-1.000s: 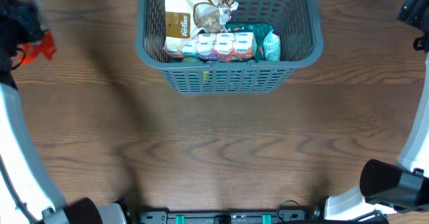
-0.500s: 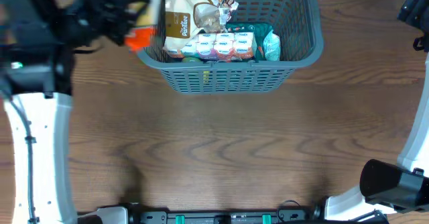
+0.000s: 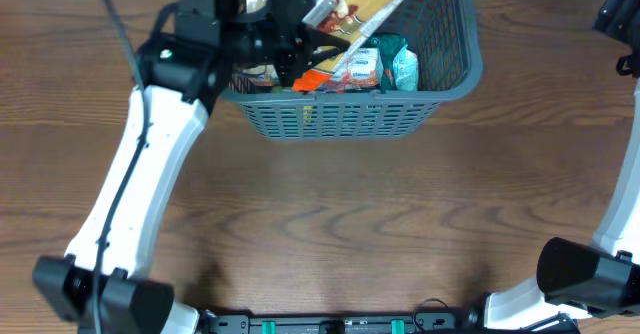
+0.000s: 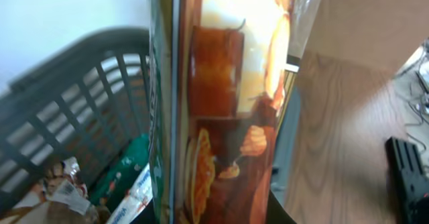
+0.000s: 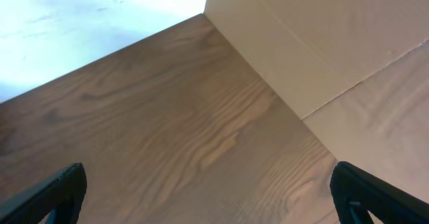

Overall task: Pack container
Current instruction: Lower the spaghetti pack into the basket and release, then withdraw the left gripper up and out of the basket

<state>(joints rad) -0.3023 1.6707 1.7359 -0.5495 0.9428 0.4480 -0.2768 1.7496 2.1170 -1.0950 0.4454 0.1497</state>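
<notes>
I should next lower my left gripper toward the basket's near inner side, by the white-and-blue multipack (image 3: pixel 362 66), to release the spaghetti packet, which still slants above the contents.
The grey-blue lattice basket (image 3: pixel 345 114) stands at the back middle of the table; its dark slotted wall shows in the left wrist view (image 4: pixel 74 110). My left gripper (image 3: pixel 300 49) is shut on a long packet of spaghetti (image 3: pixel 375 9) and holds it slantwise above the basket's middle. In the left wrist view the packet (image 4: pixel 221 110) fills the middle, upright between my fingers. Inside the basket lie a green packet (image 3: pixel 395 59) and a white-and-blue multipack (image 3: pixel 362 66). My right gripper (image 5: pixel 208 197) is open and empty over bare table at the far right.
The brown wood table (image 3: pixel 330 224) runs in front of the basket. A cardboard wall (image 5: pixel 322 43) stands beside the table at the right gripper's place. The right arm's base (image 3: pixel 585 274) sits at the front right corner.
My left arm has swung right from the far left edge, carrying the spaghetti packet over the basket's left rim to above the basket. The right arm has not moved.
</notes>
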